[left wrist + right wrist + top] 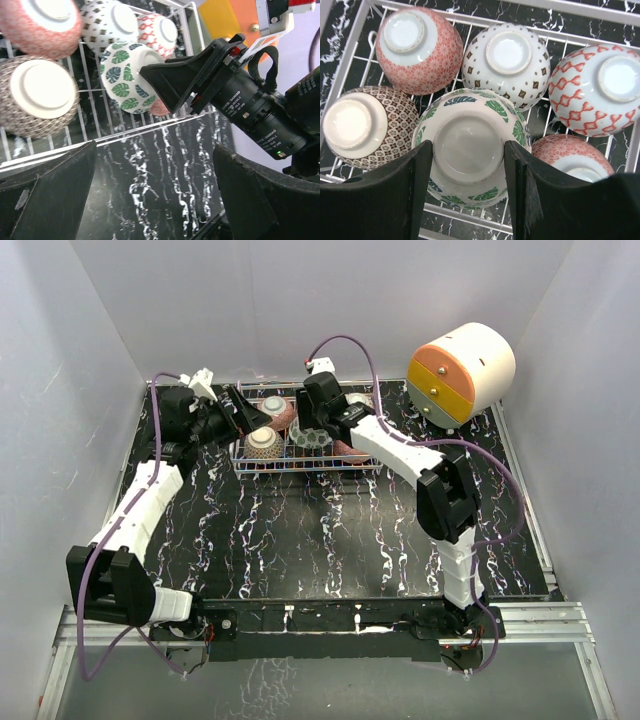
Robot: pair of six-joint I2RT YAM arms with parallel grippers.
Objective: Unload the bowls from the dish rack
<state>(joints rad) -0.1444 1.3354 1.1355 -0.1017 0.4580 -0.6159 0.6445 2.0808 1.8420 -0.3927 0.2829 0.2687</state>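
Note:
The bowl's bottom ring is taken, so next I need to move my left gripper across to the right in the top view, onto the rim of the green-leaf bowl.
Several small patterned bowls sit upside down in the wire dish rack (pixel 300 468). My right gripper (pixel 467 150) is shut on the foot ring of the green-leaf bowl (pixel 505 107), one finger on each side. Around it are a pink bowl (pixel 420 50), a white diamond-pattern bowl (pixel 507 57), a red-chain bowl (pixel 592 85), a brown-beige bowl (pixel 365 125) and a second pink bowl (pixel 570 155). My left gripper (pixel 155 195) is open and empty above the bowls at the rack's left end. The green-leaf bowl (pixel 122 70) also shows in the left wrist view.
A white, orange and yellow cylindrical drawer unit (pixel 462 370) stands at the back right beside the rack. White walls close in the black marbled table (pixel 330 540) on the left, the back and the right. The two arms meet over the rack.

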